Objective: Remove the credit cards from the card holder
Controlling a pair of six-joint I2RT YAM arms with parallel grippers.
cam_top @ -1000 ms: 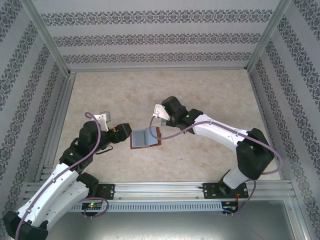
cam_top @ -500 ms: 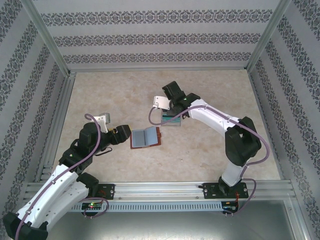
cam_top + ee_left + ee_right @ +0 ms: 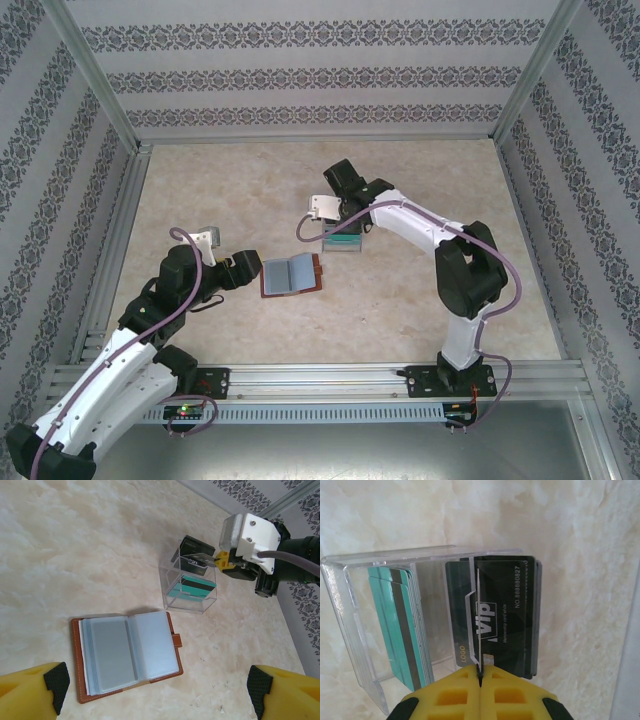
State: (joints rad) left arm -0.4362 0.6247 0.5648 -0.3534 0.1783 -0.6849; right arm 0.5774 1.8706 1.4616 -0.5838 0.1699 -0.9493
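I will next lower the held card into the slot of black VIP cards with my right gripper and release it. The slot is below the gripper, and other black cards stand in it.
The card holder lies open on the table, reddish-brown leather with blue-grey sleeves facing up. My left gripper hangs open just left of it, its yellow fingertips apart and holding nothing. Farther back, my right gripper is shut on a black credit card, seen edge-on. It holds the card over a clear plastic box. Black VIP cards and teal cards stand in that box.
The marble-look tabletop is ringed by an aluminium frame and patterned walls. The clear box stands a short way behind and to the right of the card holder. The right arm arches over the table's right half.
My right gripper has pulled away from the card holder and swung back over the clear box with a card in it. The left gripper and card holder have stayed put.
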